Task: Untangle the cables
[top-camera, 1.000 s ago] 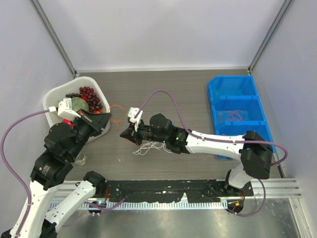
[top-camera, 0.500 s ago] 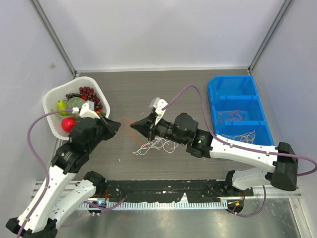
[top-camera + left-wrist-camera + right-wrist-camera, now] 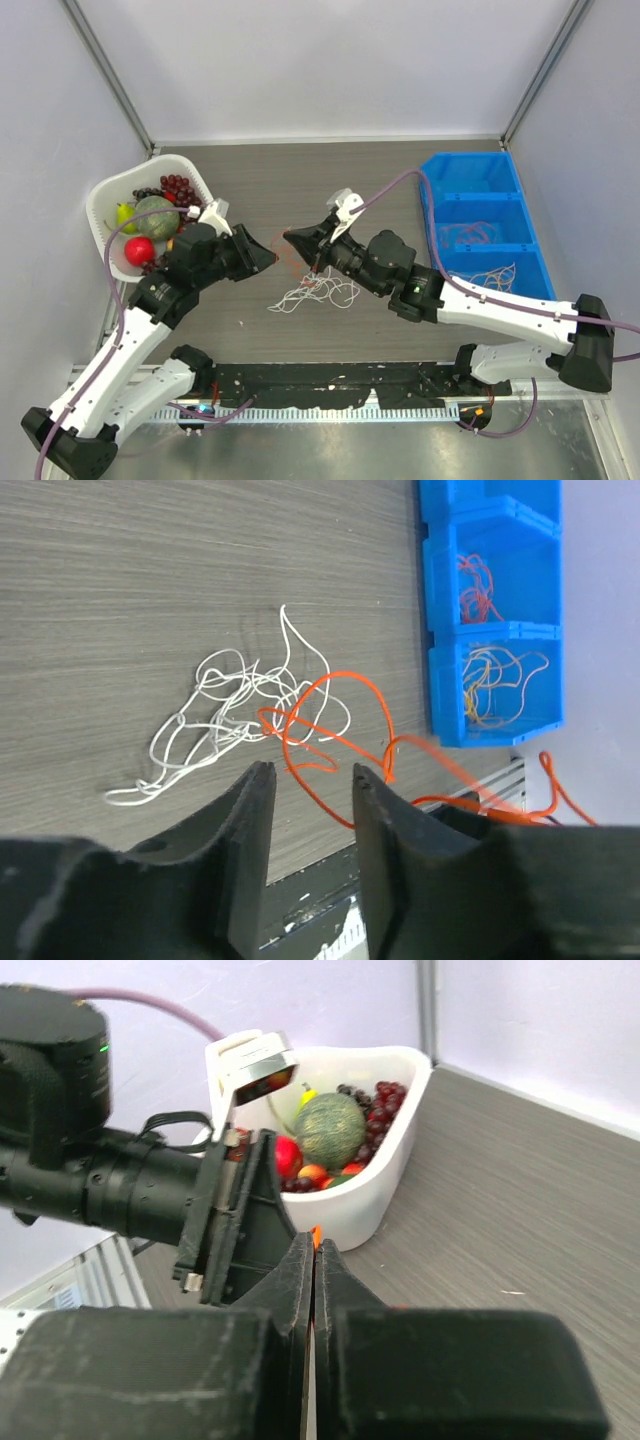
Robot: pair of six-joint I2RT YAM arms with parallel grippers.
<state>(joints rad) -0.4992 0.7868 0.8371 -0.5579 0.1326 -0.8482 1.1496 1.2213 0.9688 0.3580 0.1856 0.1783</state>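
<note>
My right gripper will next swing away from the white tangle, turn toward the blue bin and go down over the bin's middle section (image 3: 483, 226), since red cable is there.
My right gripper (image 3: 292, 238) (image 3: 315, 1244) is shut on a thin orange cable (image 3: 340, 677), with a short orange tip showing above its fingertips (image 3: 316, 1233). The orange cable loops down into a loose tangle of white cable (image 3: 318, 292) (image 3: 215, 715) on the table and crosses it. My left gripper (image 3: 266, 258) (image 3: 310, 778) is open and empty, just left of the right gripper and facing it. In the left wrist view the orange cable runs behind its right finger (image 3: 385, 810) without being held. The left gripper also shows in the right wrist view (image 3: 245, 1225).
A white basket (image 3: 110, 190) (image 3: 385, 1195) of fruit stands at the far left. A blue three-compartment bin (image 3: 428, 195) (image 3: 440, 630) stands at the right, with red and yellow-white cables in its nearer compartments. The metal rail runs along the near edge.
Both grippers moved right, away from the basket toward the table's middle. The right gripper carried the orange cable rightward over the white tangle. The left gripper followed.
</note>
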